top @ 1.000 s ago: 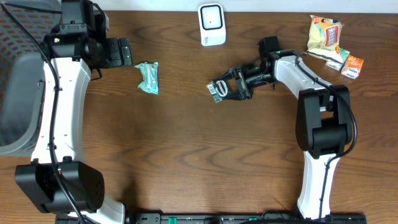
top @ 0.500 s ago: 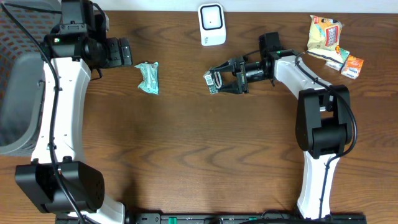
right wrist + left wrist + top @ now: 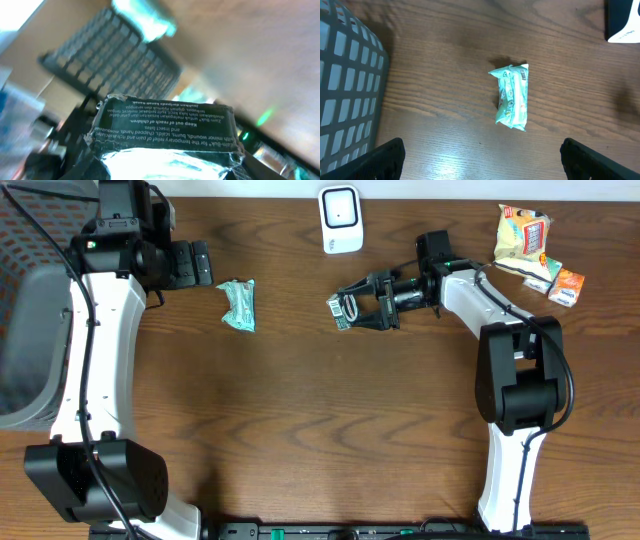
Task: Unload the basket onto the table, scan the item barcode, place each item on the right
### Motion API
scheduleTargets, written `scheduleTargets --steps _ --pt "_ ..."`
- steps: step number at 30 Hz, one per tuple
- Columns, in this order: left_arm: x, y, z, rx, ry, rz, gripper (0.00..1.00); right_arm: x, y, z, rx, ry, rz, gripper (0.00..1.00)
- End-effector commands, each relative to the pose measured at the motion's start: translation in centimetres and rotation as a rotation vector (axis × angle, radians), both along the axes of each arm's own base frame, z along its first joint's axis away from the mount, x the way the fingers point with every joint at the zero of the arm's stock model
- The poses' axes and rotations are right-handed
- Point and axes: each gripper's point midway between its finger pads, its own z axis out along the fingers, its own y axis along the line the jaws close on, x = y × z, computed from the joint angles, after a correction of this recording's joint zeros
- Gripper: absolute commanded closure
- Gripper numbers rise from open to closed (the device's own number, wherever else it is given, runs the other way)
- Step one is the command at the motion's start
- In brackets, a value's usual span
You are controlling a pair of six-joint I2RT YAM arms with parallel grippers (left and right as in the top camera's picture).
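My right gripper will next show the barcode over the scanner (image 3: 340,218), then swing to the snack bag's edge (image 3: 541,263), to its right in the overhead view, and release.
The item, a dark green box (image 3: 343,310) with white print and a barcode label, is held off the table with my right gripper (image 3: 358,308) shut on it. It sits below and in front of the white scanner (image 3: 340,218). In the right wrist view the box (image 3: 165,125) fills the lower frame, turned on its side between the jaws of that gripper (image 3: 165,167). My left gripper (image 3: 203,263) stands open to the left of a teal packet (image 3: 239,305). The left wrist view shows that packet (image 3: 512,95) lying beyond the wide-apart fingertips (image 3: 385,157).
A grey mesh basket (image 3: 30,330) stands at the table's left edge, also visible as the basket wall (image 3: 350,75). A yellow snack bag (image 3: 525,235) and a small orange packet (image 3: 565,285) lie at the back right. The scanner's corner (image 3: 622,20) shows at top right of the left wrist view.
My right gripper carried the box a little up and to the left, toward the scanner, then held still. The left arm has not moved.
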Motion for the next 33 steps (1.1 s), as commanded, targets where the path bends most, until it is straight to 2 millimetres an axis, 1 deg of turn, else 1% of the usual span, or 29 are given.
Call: scheduleTargets --steps 1,4,6,8,10,13,14,18,19,20,23,26,29,32,33 --pt "-0.2 -0.1 -0.1 0.008 0.008 -0.013 0.02 1.1 -1.0 -4.1 -0.25 -0.035 -0.068 0.52" --pt "-0.2 -0.1 -0.1 0.008 0.008 -0.013 0.02 2.4 -1.4 -5.0 -0.356 -0.097 -0.1 0.57" --pt "-0.2 -0.1 -0.1 0.008 0.008 -0.013 0.02 3.6 -2.0 -5.4 -0.447 -0.145 -0.132 0.56" --pt "-0.2 -0.1 -0.1 0.008 0.008 -0.013 0.02 5.3 -3.1 -5.7 -0.571 -0.22 -0.173 0.55" --pt "-0.2 -0.1 -0.1 0.008 0.008 -0.013 0.02 6.6 -3.6 -5.4 -0.648 -0.276 -0.202 0.53" --pt "-0.2 -0.1 -0.1 0.008 0.007 -0.013 0.02 8.8 -4.2 -4.2 -0.778 -0.391 -0.245 0.53" --pt "-0.2 -0.1 -0.1 0.008 0.007 -0.013 0.02 9.9 -4.4 -3.4 -0.849 -0.457 -0.266 0.5" --pt "-0.2 -0.1 -0.1 0.008 0.008 -0.013 0.02 11.3 -4.0 -1.6 -0.986 -0.589 -0.291 0.47" --pt "-0.2 -0.1 -0.1 0.008 0.007 -0.013 0.02 11.6 -3.5 -1.1 -1.009 -0.63 -0.285 0.47" --pt "-0.2 -0.1 -0.1 0.008 0.007 -0.013 0.02 11.9 -3.0 -0.7 -1.029 -0.68 -0.275 0.45" --pt "-0.2 -0.1 -0.1 0.008 0.007 -0.013 0.02 12.5 -1.9 0.3 -1.084 -0.792 -0.268 0.46" --pt "-0.2 -0.1 -0.1 0.008 0.008 -0.013 0.02 13.3 -1.2 1.3 -1.134 -0.91 -0.24 0.5" --pt "-0.2 -0.1 -0.1 0.008 0.008 -0.013 0.02 14.4 -0.6 2.5 -1.156 -1.057 -0.175 0.57" --pt "-0.2 -0.1 -0.1 0.008 0.007 -0.013 0.02 15.3 -0.3 3.7 -1.157 -1.147 -0.164 0.63" --pt "-0.2 -0.1 -0.1 0.008 0.007 -0.013 0.02 15.7 -0.1 4.2 -1.149 -1.181 -0.164 0.61"
